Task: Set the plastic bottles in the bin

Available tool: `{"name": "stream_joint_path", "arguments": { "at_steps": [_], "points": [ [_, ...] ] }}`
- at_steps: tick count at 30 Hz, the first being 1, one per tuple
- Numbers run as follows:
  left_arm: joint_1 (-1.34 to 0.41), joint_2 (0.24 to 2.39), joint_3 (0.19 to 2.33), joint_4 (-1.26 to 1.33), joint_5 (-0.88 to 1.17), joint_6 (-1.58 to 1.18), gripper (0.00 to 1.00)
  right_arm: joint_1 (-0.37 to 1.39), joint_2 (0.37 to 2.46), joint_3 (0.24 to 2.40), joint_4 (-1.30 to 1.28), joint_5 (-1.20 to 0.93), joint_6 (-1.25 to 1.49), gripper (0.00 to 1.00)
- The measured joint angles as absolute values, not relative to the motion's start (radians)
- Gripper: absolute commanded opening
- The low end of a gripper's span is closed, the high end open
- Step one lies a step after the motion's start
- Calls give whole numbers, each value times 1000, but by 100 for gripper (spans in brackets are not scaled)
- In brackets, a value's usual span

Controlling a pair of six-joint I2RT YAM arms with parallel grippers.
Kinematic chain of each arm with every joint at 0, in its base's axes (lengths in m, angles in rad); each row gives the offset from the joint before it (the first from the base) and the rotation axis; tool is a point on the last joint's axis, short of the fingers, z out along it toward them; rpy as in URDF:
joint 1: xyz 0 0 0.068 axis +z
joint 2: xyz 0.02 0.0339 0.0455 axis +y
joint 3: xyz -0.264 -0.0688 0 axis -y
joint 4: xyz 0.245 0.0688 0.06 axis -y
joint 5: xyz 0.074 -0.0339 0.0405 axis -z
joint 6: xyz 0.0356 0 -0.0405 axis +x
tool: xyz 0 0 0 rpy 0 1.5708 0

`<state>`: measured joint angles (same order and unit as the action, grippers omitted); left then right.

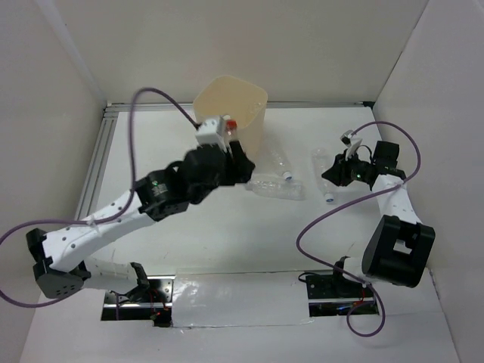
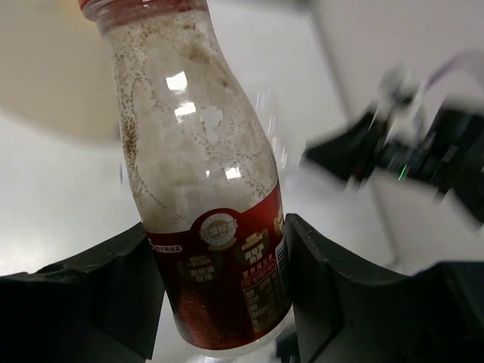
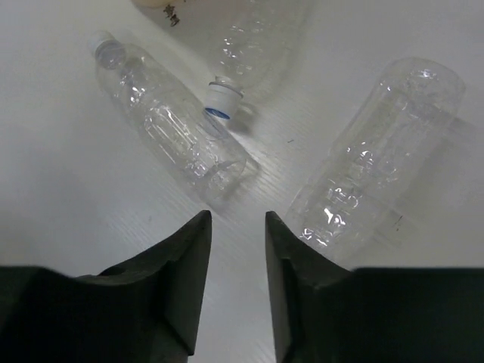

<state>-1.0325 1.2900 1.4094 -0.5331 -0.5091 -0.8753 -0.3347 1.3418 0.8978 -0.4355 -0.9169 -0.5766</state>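
I will lift the bottle with my left gripper next and carry it outward over the bin's open top (image 1: 230, 97), because it still hangs in front of the bin's near side.
My left gripper (image 1: 237, 153) is shut on a bottle with a red label (image 2: 204, 189) and holds it up beside the cream-beige bin (image 1: 231, 110); its red cap (image 1: 231, 122) shows against the bin's near wall. The bin is a blurred cream shape in the left wrist view (image 2: 45, 68). My right gripper (image 3: 237, 219) is open and empty, low over the table. Three clear bottles lie ahead of it: one with a white cap (image 3: 170, 125), one with a white-and-blue cap (image 3: 253, 38), and one on the right (image 3: 378, 162). Clear bottles also show from above (image 1: 276, 185).
White walls close in the table on the left, back and right. A metal rail (image 1: 97, 159) runs along the left edge. Purple cables loop over both arms. The right arm's base (image 1: 319, 286) stands at the near right.
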Motion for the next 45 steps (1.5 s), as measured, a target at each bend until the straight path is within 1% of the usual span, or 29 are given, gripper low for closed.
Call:
{"name": "stream_joint_path", "arguments": {
  "at_steps": [2,3,4,8,10,11,13,14,15,16,17,19,20,26,28,30,33,34,36,38,39,42,43,45],
  "points": [
    [-969,1293,1509,-453,-540,-783,1,-335,1352,904,-434,-905,-564,68],
    [-925,1312,1566,-401,-556,-740,3,-335,1356,906,-431,-893,-557,82],
    [-886,1345,1611,-350,-571,-706,5,-335,1359,908,-429,-878,-551,85],
    [-738,1542,1816,-213,-608,-607,23,-335,1361,911,-410,-805,-529,100],
    [-687,1676,1940,-196,-613,-591,34,-335,1361,912,-407,-762,-517,100],
    [-664,1745,1994,-200,-614,-581,47,-335,1361,913,-407,-737,-508,100],
    [-625,1865,2075,-218,-612,-577,63,-335,1362,922,-407,-695,-490,100],
    [-612,1911,2092,-225,-609,-576,67,-335,1364,929,-406,-676,-481,100],
    [-599,1948,2101,-243,-606,-577,78,-335,1368,937,-405,-658,-469,100],
    [-585,1983,2103,-265,-603,-581,84,-335,1375,946,-405,-642,-459,100],
    [-575,2008,2103,-285,-600,-577,84,-335,1385,959,-404,-624,-450,100],
    [-559,2043,2103,-327,-593,-580,88,-335,1413,974,-395,-596,-433,100],
    [-555,2050,2103,-343,-589,-581,99,-334,1429,978,-388,-583,-426,100],
    [-557,2045,2121,-358,-544,-567,100,-306,1595,1014,-356,-519,-396,100],
    [-575,2018,2106,-346,-528,-521,100,-279,1652,1031,-348,-503,-388,100],
    [-615,1946,2022,-321,-514,-464,100,-247,1710,1056,-344,-487,-378,100],
    [-741,1781,1830,-281,-476,-393,100,-211,1781,1108,-337,-465,-359,100],
    [-795,1720,1757,-280,-462,-389,100,-202,1803,1128,-335,-454,-352,98],
    [-902,1616,1623,-276,-435,-404,100,-188,1849,1166,-323,-428,-336,81],
    [-985,1539,1495,-285,-408,-467,100,-182,1887,1192,-315,-406,-317,61],
    [-1004,1517,1440,-290,-395,-505,100,-182,1898,1200,-313,-407,-307,41],
    [-1007,1499,1295,-305,-366,-633,100,-187,1897,1221,-305,-402,-295,20],
    [-1002,1500,1246,-302,-357,-670,100,-191,1897,1223,-308,-405,-297,10],
    [-992,1501,1158,-307,-335,-743,100,-201,1888,1229,-327,-418,-310,7]
  ]
}}
